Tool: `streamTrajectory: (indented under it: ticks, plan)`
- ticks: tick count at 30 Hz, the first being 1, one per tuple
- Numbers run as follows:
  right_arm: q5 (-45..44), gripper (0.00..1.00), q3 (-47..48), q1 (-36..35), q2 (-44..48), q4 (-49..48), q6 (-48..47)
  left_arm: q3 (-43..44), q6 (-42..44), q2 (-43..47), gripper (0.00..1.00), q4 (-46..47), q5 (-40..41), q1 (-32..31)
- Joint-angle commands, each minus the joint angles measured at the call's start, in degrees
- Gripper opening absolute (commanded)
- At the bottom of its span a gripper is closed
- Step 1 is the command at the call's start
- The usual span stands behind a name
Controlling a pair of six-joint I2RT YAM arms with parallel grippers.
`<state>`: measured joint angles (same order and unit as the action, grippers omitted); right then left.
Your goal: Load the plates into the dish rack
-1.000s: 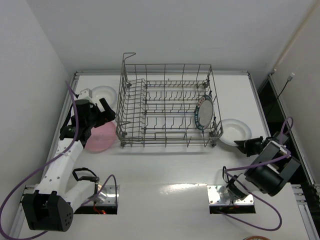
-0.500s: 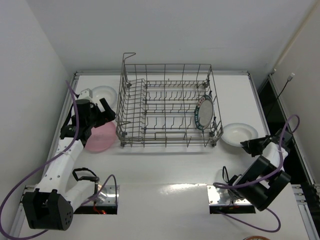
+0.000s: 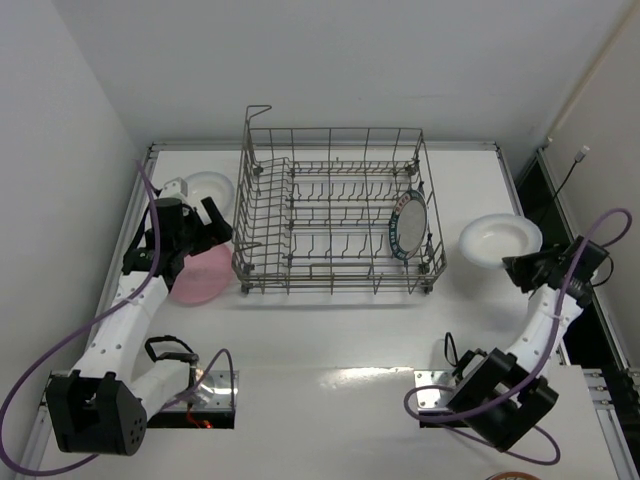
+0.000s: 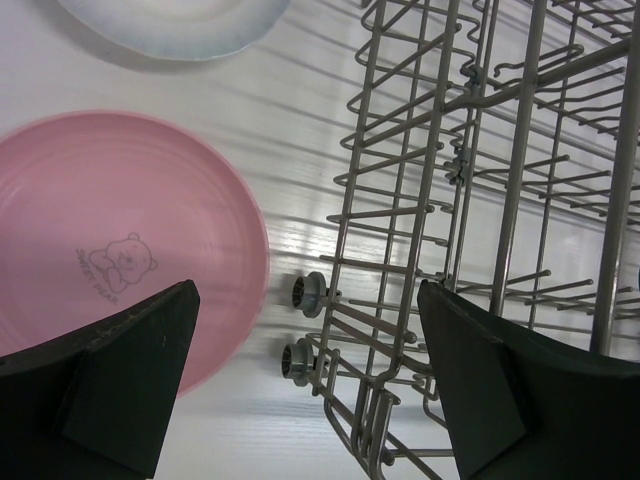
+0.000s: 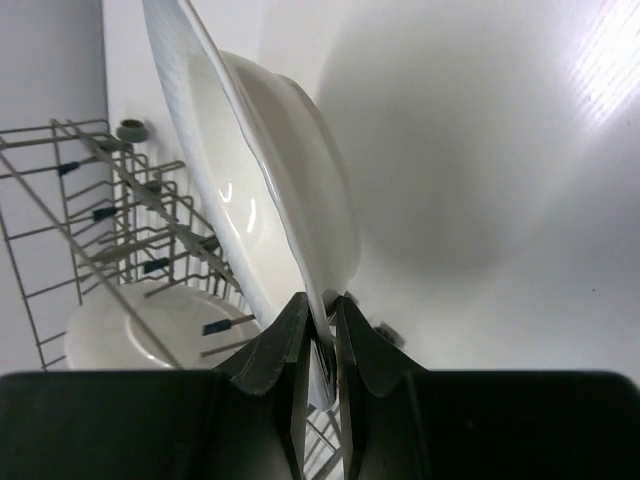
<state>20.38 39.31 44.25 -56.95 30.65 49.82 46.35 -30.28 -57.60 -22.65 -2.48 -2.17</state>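
Note:
The robot will next carry the white plate with its right gripper up over the end of the dish rack, then down beside the teal-rimmed plate [image 3: 408, 226].
The dish rack [image 3: 244, 205] of grey wire stands mid-table, with a teal-rimmed plate [image 3: 408, 226] upright at its right end. My right gripper [image 3: 521, 268] is shut on the near rim of a white plate [image 3: 500, 238], held off the table to the right of the rack. In the right wrist view the fingers [image 5: 350, 345] pinch that plate's [image 5: 270, 180] thin edge, tilted on its side. A pink plate [image 3: 200, 276] and another white plate [image 3: 208, 186] lie left of the rack. My left gripper [image 3: 211, 228] hangs open above the pink plate's [image 4: 120, 250] edge, beside the rack wall [image 4: 400, 200].
The rack's left wall has two small wheels [image 4: 305, 295] near the table. White walls close in on the left and back. A cable [image 3: 575, 170] hangs at the right, beyond the table edge. Purple cables loop round both arms.
The right arm has risen and swung back and to the right, carrying the white plate off the table. The left arm has hardly moved.

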Motion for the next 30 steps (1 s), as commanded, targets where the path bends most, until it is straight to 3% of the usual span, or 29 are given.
streamTrajectory:
  ticks: [1, 6, 14, 19, 23, 30]
  plan:
    - [-0.1, 0.00, 7.0, -0.5, 1.7, -3.6, 2.8, 1.0, 0.1, -0.1, 0.89, 1.3, -4.6, -0.5]
    - [-3.7, 0.00, 12.4, -4.3, 3.6, -3.6, 3.4, 0.5, 0.7, 1.0, 0.89, 2.5, -5.1, -0.5]
    - [-10.2, 0.00, 19.2, -23.7, 8.6, -10.7, -5.3, 0.5, 1.2, 1.5, 0.89, 3.1, -6.1, -0.5]
    - [-20.4, 0.00, 28.9, -38.7, 2.9, -3.1, -12.9, 0.5, 1.2, 1.5, 0.89, 3.6, -6.1, -0.5]
    - [-33.5, 0.00, 32.8, -51.9, -4.2, 1.4, -15.9, 0.5, 1.2, 1.0, 0.89, 3.6, -6.1, -0.5]
    - [-51.5, 0.00, 34.2, -63.7, -11.3, 6.3, -16.4, 0.0, 1.2, 1.0, 0.89, 3.6, -6.1, -0.5]
